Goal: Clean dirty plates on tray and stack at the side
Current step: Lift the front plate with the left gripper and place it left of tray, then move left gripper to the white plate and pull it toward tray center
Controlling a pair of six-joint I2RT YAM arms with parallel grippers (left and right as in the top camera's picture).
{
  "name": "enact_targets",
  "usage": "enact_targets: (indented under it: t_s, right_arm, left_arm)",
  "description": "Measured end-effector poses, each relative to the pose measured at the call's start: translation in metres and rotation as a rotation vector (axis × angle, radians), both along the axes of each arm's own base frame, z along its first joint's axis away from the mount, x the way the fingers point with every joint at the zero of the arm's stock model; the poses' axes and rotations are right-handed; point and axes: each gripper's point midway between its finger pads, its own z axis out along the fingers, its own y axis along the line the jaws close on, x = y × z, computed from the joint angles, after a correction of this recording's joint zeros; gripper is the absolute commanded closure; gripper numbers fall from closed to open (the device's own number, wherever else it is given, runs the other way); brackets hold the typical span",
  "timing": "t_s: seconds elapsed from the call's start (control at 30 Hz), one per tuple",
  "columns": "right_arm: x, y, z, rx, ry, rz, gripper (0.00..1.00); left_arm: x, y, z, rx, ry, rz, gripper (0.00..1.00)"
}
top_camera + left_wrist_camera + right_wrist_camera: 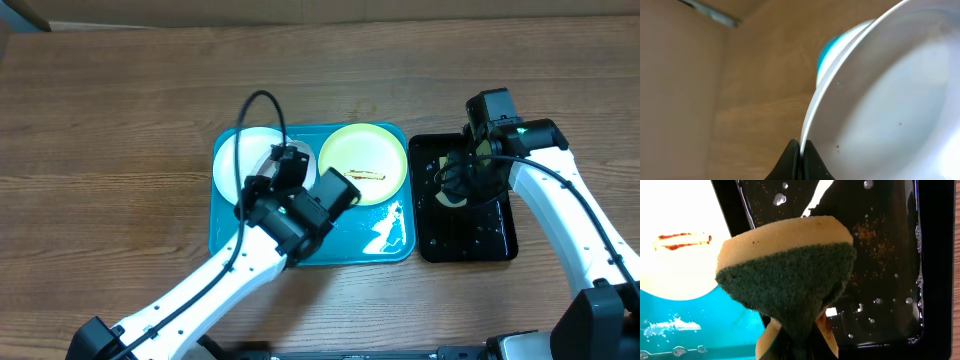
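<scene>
The plate swings to the left in the overhead view with my left gripper next and comes down beside the teal tray (360, 245), since bare wood lies open there.
A teal tray (360, 245) holds a white plate (240, 160) at its left and a pale yellow-green plate (362, 160) with a brown smear at its right. My left gripper (800, 150) is shut on the rim of a third plate, also white, above the teal tray (812, 117); the plate's face (890, 110) fills much of the left wrist view. My right gripper (800, 345) is shut on a yellow-and-green sponge (790, 275) and holds it over the black tray (880, 255). In the overhead view it (462, 185) sits over that tray (465, 240). The yellow-green plate (680, 245) shows at the left. A third plate is visible between the white one and the yellow-green one.
The black tray is wet with brown specks and lies right of the teal tray (690, 330). Bare wooden table (120, 120) surrounds both trays. Water drops lie on the teal tray's right part.
</scene>
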Motion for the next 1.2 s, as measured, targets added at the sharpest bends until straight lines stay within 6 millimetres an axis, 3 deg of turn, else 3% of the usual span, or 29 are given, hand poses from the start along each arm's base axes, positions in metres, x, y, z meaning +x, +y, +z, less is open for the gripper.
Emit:
enact_targets:
  t_s: [0.23,0.37,0.5,0.63,0.77,0.9,1.1,1.13,1.2]
  right_arm:
    - [0.000,0.000,0.000,0.000,0.002,0.000,0.96]
    - [-0.002,0.000,0.000,-0.001,0.007,0.000,0.96]
    - [-0.002,0.000,0.000,-0.001,0.008,0.000,0.96]
    - [-0.003,0.000,0.000,-0.002,0.011,0.000,0.96]
    - [-0.004,-0.001,-0.001,-0.003,0.015,0.000,0.96]
    - [-0.004,-0.001,-0.001,-0.004,0.018,0.000,0.96]
    - [-0.006,-0.001,-0.001,-0.005,0.025,-0.001,0.96]
    - [-0.006,-0.001,-0.001,-0.006,0.025,-0.001,0.96]
    - [-0.006,-0.001,-0.001,-0.006,0.025,-0.001,0.96]
  left_arm:
    - [0.014,0.036,-0.008,-0.328,0.124,0.180,0.96]
    - [0.021,0.083,-0.010,-0.549,0.131,0.355,0.96]
    - [0.014,0.142,-0.018,-0.743,0.109,0.558,0.96]
    - [0.001,0.202,-0.026,-0.840,0.042,0.747,0.96]
    - [-0.010,0.241,-0.046,-0.907,0.029,0.884,0.96]
    - [-0.015,0.264,-0.071,-0.949,0.047,0.975,0.96]
    - [-0.023,0.284,-0.106,-0.981,0.097,1.065,0.96]
    - [-0.024,0.286,-0.110,-0.985,0.100,1.074,0.92]
    - [-0.024,0.289,-0.111,-0.991,0.093,1.080,0.74]
